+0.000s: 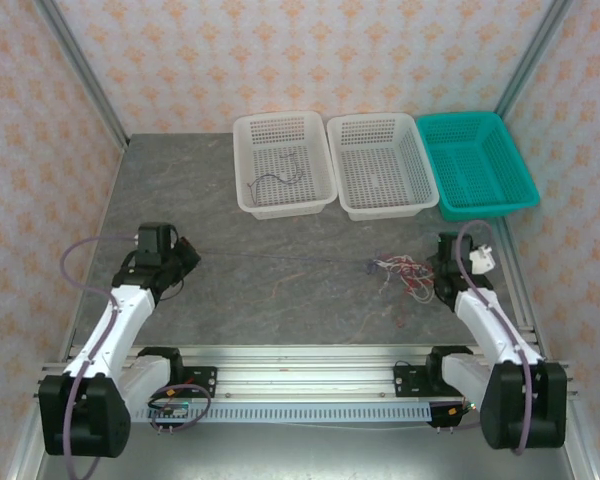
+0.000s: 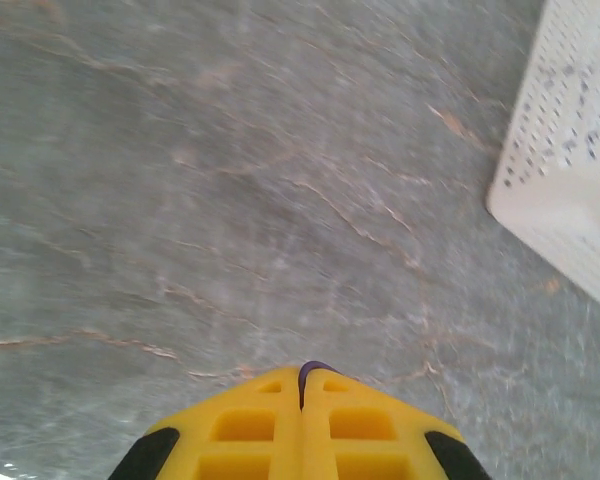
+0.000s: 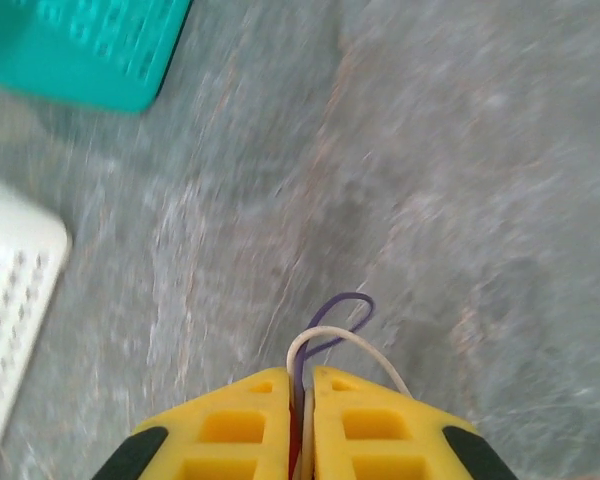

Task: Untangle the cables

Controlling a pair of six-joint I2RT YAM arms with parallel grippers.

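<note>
My left gripper moves a little toward the red and pale tangle next and releases the dark purple cable, because this cable runs taut across the table.
A tangle of red and pale cables lies on the grey table just left of my right gripper. From the tangle one thin dark purple cable runs taut across the table to my left gripper. In the left wrist view the yellow fingers of my left gripper are shut on a purple cable end. My right gripper is shut on cables: a purple loop and a white loop stick out, with red showing between the pads.
Three baskets stand in a row at the back: a left white one holding a dark cable, a middle white one and a teal one. The left wrist view catches a white basket. Patterned walls enclose the table.
</note>
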